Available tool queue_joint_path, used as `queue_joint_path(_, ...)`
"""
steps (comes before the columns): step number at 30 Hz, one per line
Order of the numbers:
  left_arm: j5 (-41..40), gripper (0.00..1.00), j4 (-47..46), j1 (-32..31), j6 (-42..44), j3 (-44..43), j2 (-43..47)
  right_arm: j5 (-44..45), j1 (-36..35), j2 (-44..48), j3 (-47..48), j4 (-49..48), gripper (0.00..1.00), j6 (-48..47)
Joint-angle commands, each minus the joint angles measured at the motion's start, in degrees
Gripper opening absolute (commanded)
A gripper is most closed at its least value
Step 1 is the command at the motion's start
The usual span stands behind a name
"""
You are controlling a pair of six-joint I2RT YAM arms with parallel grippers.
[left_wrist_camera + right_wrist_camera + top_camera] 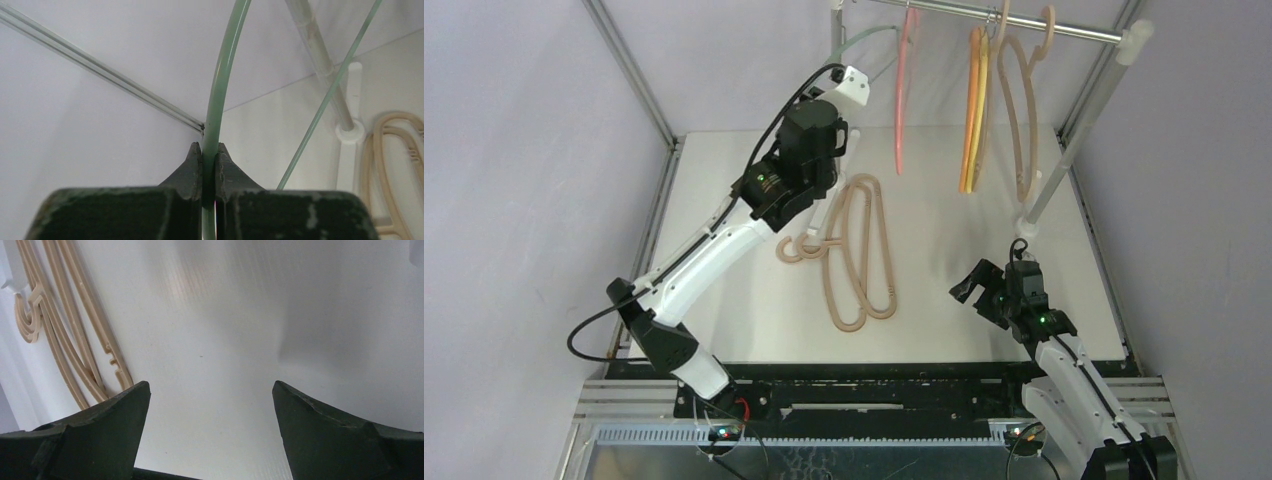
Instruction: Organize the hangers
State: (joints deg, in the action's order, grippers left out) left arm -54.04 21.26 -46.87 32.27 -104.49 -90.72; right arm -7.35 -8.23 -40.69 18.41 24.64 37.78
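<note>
My left gripper reaches outward with the pale-green hanger next and releases it beside the pink hanger (902,90), since the bar's free part there lies outward of the gripper.
My left gripper (849,78) is raised near the rail (1014,22), shut on a thin pale-green hanger (872,36). In the left wrist view the green wire (218,90) runs straight up between the closed fingers (192,167). A pink hanger (902,90), orange and yellow ones (972,110) and a thick beige one (1026,110) hang from the rail. Two beige hangers (859,250) lie flat mid-table, also seen at the left of the right wrist view (75,335). My right gripper (977,292) hovers low at the near right, open, with only bare table between its fingers (115,420).
The rail's silver post (1064,160) slants down to a white foot (1027,228) on the white table (964,330), just beyond my right gripper. A second post and foot (350,132) stand beside the lying beige hangers. Purple walls close the back and sides.
</note>
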Motion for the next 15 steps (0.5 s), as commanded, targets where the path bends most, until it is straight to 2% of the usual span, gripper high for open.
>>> queue_joint_path(1, -3.65, 0.00, -9.04, -0.24, 7.64, -4.35, -2.03, 0.88, 0.33, 0.10, 2.32, -1.80, 1.00, 0.11)
queue_joint_path(9, -5.88, 0.00, -12.35, -0.19, 14.40, -7.80, -6.21, 0.93, 0.65, -0.22, 2.32, -2.15, 1.00, -0.17)
queue_joint_path(15, -7.76, 0.00, -19.84, -0.45, 20.09, -6.12, -6.54, 0.76, 0.74, -0.86, 2.31, -2.49, 1.00, -0.31)
